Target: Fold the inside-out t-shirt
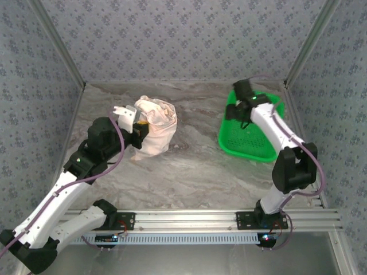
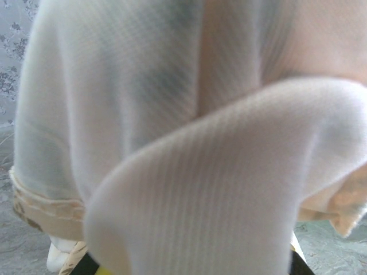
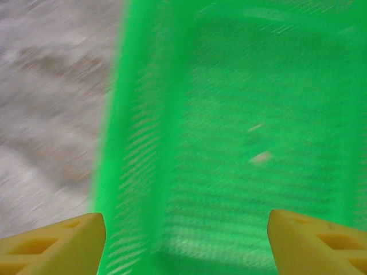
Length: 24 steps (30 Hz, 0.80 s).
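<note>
My left gripper lowers toward the table's middle next, then releases the t-shirt onto the marble, since the bunch hangs from its fingers.
The inside-out t-shirt hangs in a pale, pinkish-cream bunch left of the table's middle, its lower end resting on the marble top. My left gripper is pressed into the bunch's left side and is shut on the cloth. In the left wrist view the t-shirt drapes right over the camera and hides the fingers; a tan printed hem shows at the lower left. My right gripper hovers over the green basket, apart from the shirt. Its yellow fingertips stand wide open around nothing, right gripper.
A green mesh basket sits at the right of the table; its left wall and bare floor lie under the right gripper. Patterned walls close in the left, back and right. Bare marble table lies between shirt and basket.
</note>
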### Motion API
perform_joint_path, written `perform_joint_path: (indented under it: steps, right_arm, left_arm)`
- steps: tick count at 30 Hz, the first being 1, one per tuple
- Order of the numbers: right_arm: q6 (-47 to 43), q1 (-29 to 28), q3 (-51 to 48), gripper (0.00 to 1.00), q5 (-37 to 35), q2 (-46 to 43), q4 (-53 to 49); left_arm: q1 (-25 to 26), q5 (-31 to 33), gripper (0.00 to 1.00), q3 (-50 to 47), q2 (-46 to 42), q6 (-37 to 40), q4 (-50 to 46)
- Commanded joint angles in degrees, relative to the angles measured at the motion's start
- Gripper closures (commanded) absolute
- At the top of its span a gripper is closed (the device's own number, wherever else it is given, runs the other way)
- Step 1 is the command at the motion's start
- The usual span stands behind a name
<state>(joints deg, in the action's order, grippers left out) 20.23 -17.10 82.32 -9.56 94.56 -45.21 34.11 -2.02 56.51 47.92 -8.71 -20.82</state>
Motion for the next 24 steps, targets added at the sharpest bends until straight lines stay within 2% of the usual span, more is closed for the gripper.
perform_joint_path:
  steps: [1,5,7,11,14,16,20,24]
  right_arm:
    - [9.59,-4.86,-3.60,0.23,1.51,0.55,-0.19]
    - [8.36,-8.68,-4.11,0.29,2.72,5.89,-1.60]
    - [6.54,-9.76,-3.21,0.40,1.28,8.79,-3.98]
    - [0.01,-9.74,-2.24,0.65,-9.65,10.25,-9.67]
    - [-5.21,-4.23,-1.47,0.75,-9.07,10.63,-12.72]
    - [-11.49,-1.60,-1.98,0.78,-8.02,10.46,-10.67]
    - [-18.28,3.29,-1.07,0.81,-8.71,12.64,-7.23]
    - [-14.94,10.20,3.88,0.81,-7.62,16.36,-7.72]
  left_arm:
    - [-0.27,1.16,1.00,0.13,-1.81,-0.78,0.53]
    - [-0.27,2.10,1.00,-0.92,-2.67,-1.02,0.18]
    - [-0.27,2.46,1.00,-1.65,-3.07,-1.22,0.43]
    - [-0.26,2.54,1.00,-1.84,-3.37,-1.48,-0.11]
    - [-0.21,2.35,1.00,-2.01,-3.38,-1.57,-0.20]
    - [-0.25,1.98,1.00,-1.95,-3.20,-1.62,-0.22]
    - [-0.19,1.32,1.00,-2.32,-2.40,-2.48,0.99]
    - [-0.20,0.18,1.00,-1.88,-1.04,-3.71,1.66]
